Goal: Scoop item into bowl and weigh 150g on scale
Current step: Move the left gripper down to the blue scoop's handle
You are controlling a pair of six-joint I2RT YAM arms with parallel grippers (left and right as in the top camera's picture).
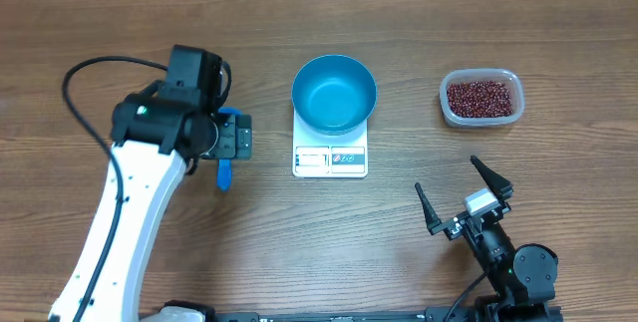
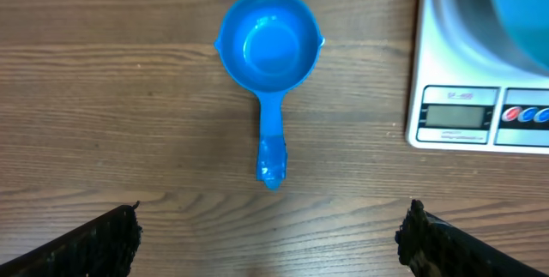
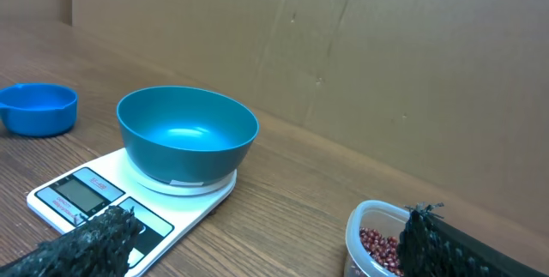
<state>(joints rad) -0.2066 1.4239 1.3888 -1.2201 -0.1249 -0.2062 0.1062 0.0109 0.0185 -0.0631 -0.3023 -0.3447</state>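
Note:
The scoop handle beside its cup lies below my open fingers, which are still well above it, so I will lower my left gripper onto it next.
The round blue bowl stands empty on the white scale at the table's middle. Dark red beans fill a clear tub at the right. A small blue handled scoop lies left of the scale, its handle towards my left gripper, which hangs open above it and touches nothing. My right gripper stands open near the front right, empty. In the right wrist view the bowl, scale and beans lie beyond the fingers.
In the overhead view the left arm covers most of the scoop, and only the scoop handle and a bit of its cup's far edge show. A cardboard wall stands behind the table. Bare wood lies between the scale and the tub.

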